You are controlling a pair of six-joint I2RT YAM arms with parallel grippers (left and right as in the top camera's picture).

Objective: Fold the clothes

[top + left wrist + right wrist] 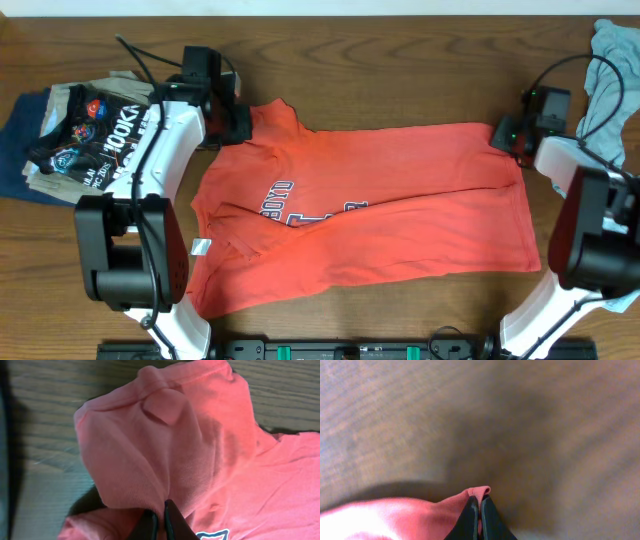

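Note:
The near panel of the shirt lies flat. My right gripper should pull the shirt's pinched corner back toward it, over that panel's side edge point(523, 220), and let the corner go.
The clothes, a red-orange T-shirt point(400, 200) with navy-and-white lettering, lie spread across the table's middle, partly folded over. My left gripper point(232, 122) is shut on the shirt's upper left corner by the sleeve. In the left wrist view the fingers point(174, 520) pinch a bunched fold of the red cloth point(165, 440). My right gripper point(503, 135) is shut on the shirt's upper right corner. The right wrist view shows a small red hem point(477, 492) clamped between the dark fingertips point(488, 515) above bare wood.
A pile of other garments, black with white print point(95, 135) over tan and navy, lies at the far left. A grey-blue cloth point(610, 80) sits at the far right edge. Cables run near both arms at the back.

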